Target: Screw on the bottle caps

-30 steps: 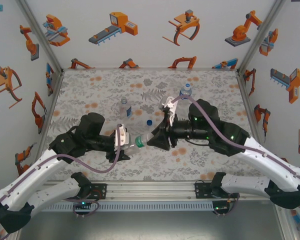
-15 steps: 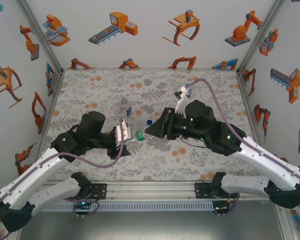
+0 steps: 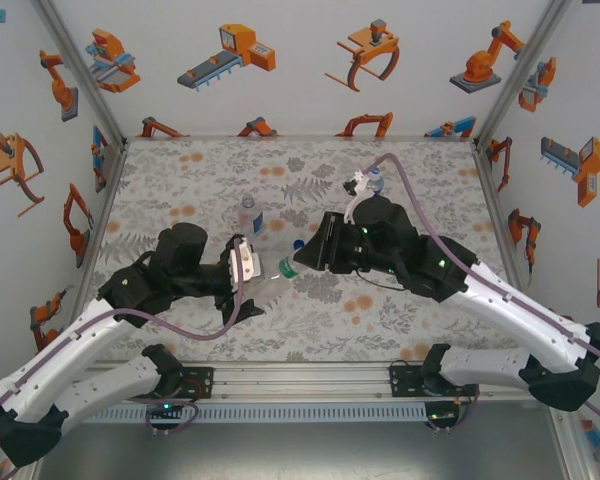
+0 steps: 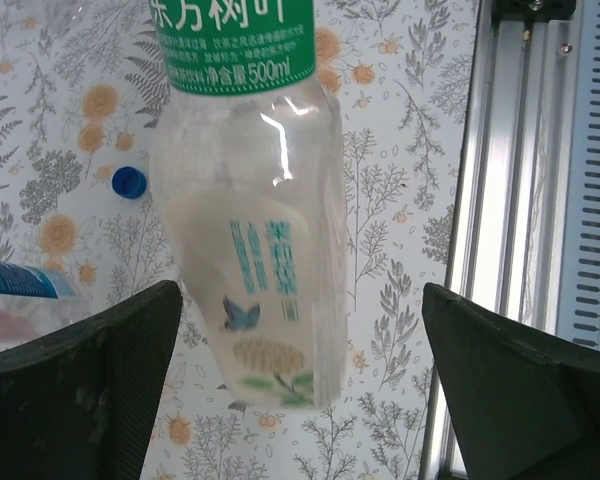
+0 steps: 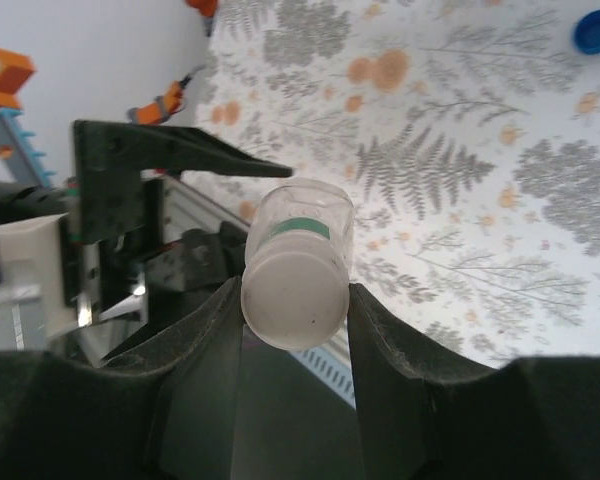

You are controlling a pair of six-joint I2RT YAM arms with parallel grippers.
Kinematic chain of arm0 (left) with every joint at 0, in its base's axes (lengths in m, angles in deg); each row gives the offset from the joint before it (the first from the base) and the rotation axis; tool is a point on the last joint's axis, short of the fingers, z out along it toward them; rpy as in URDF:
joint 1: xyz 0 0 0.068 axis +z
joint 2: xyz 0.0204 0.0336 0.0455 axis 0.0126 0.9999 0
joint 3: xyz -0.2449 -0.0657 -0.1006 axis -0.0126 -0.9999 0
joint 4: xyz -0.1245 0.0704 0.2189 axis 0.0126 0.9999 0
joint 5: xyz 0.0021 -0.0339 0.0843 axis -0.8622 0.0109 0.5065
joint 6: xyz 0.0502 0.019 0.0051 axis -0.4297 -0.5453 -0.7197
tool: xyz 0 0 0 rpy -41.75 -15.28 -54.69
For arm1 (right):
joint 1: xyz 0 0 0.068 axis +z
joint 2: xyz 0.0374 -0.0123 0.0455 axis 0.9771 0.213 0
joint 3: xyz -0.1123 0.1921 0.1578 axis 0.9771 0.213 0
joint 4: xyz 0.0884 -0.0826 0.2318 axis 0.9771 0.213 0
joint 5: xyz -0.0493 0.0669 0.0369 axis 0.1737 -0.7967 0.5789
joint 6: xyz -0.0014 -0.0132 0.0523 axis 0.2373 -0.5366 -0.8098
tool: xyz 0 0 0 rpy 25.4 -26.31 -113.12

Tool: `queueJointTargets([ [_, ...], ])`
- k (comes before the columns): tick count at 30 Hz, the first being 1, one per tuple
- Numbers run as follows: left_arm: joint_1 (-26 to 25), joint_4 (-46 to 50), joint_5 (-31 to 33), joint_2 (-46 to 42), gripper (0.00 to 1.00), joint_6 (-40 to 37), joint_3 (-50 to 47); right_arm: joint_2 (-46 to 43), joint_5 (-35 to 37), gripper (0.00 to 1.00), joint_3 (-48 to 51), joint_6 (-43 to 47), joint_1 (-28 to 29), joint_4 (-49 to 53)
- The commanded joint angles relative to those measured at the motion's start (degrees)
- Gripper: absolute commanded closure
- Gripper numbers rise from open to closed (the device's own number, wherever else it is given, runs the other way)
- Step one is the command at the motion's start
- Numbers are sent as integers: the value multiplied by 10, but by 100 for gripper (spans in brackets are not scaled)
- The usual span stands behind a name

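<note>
The right gripper swings outward next, as my left gripper stands spread open. It then turns the bottle upright and sets it on the bare tabletop [image 3: 330,198] beside the back bottle.
The green-label bottle [image 4: 248,230] hangs between the widely spread fingers [image 4: 80,390] of my left gripper [image 4: 302,295], which is open and touches neither side of it. My right gripper [image 5: 293,290] is shut on this bottle's white cap [image 5: 292,300], and the bottle [image 5: 305,222] extends away behind the cap. In the top view the bottle [image 3: 280,273] bridges the left gripper [image 3: 250,282] and the right gripper [image 3: 300,263]. A loose blue cap [image 3: 298,243] lies on the table just behind them, and it also shows as the blue cap [image 4: 129,182] and the blue cap [image 5: 593,30].
A slim blue-label bottle [image 3: 247,213] stands behind the left arm. Another bottle [image 3: 373,180] stands at the back right, partly behind the right arm's cable. A blue-label bottle [image 4: 20,285] is at the left wrist view's edge. The aluminium rail [image 4: 520,180] runs along the near table edge.
The left gripper's jaws have opened off the bottle's body. The right arm has shifted left and back, and it now carries the bottle by its cap.
</note>
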Motion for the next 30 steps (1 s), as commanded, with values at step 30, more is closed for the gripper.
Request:
queueJointTargets([
  [30, 45, 50, 237, -65, 3, 301, -13, 469, -14, 100, -458, 449, -303, 174],
])
